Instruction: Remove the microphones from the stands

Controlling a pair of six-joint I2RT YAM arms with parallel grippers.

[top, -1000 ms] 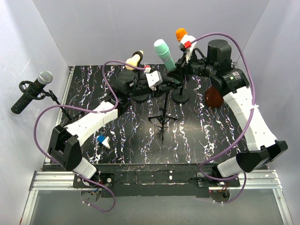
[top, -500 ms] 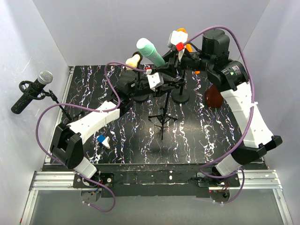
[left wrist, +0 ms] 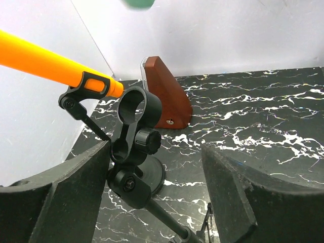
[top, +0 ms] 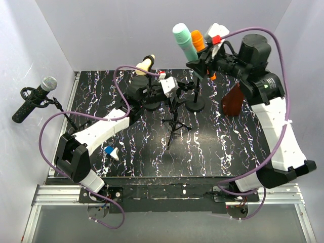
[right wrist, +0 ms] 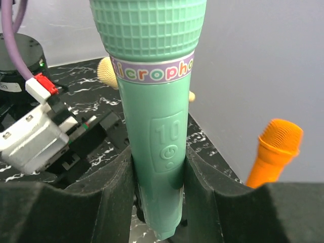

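Note:
My right gripper is holding the green microphone (top: 184, 40) and will next swing back and down to lay it flat on the tabletop, nearer than the brown wedge, and release it, because that spot is bare.
My right gripper (top: 199, 59) (right wrist: 159, 172) is shut on the lower body of the green microphone (top: 184, 40) (right wrist: 154, 116). It holds the microphone upright, high above the table at the back and clear of the stand. The black tripod stand (top: 174, 126) stands mid-table. Its round clip (left wrist: 132, 107) is empty. My left gripper (top: 183, 89) (left wrist: 156, 152) is open around the stand's neck, with the clip close to the left finger (left wrist: 76, 187) and a wide gap to the right finger.
An orange microphone (top: 197, 39) (left wrist: 45, 63) sits in a round-base stand (top: 195, 105) behind. A cream microphone (top: 145, 65) is at the back left. A grey-headed one (top: 35, 98) is far left. A brown wedge (top: 232, 101) stands right, and a small blue-white piece (top: 110, 151) lies front left.
The right gripper has lifted the green microphone out of the clip, up and to the right. The left gripper has opened off the stand's neck.

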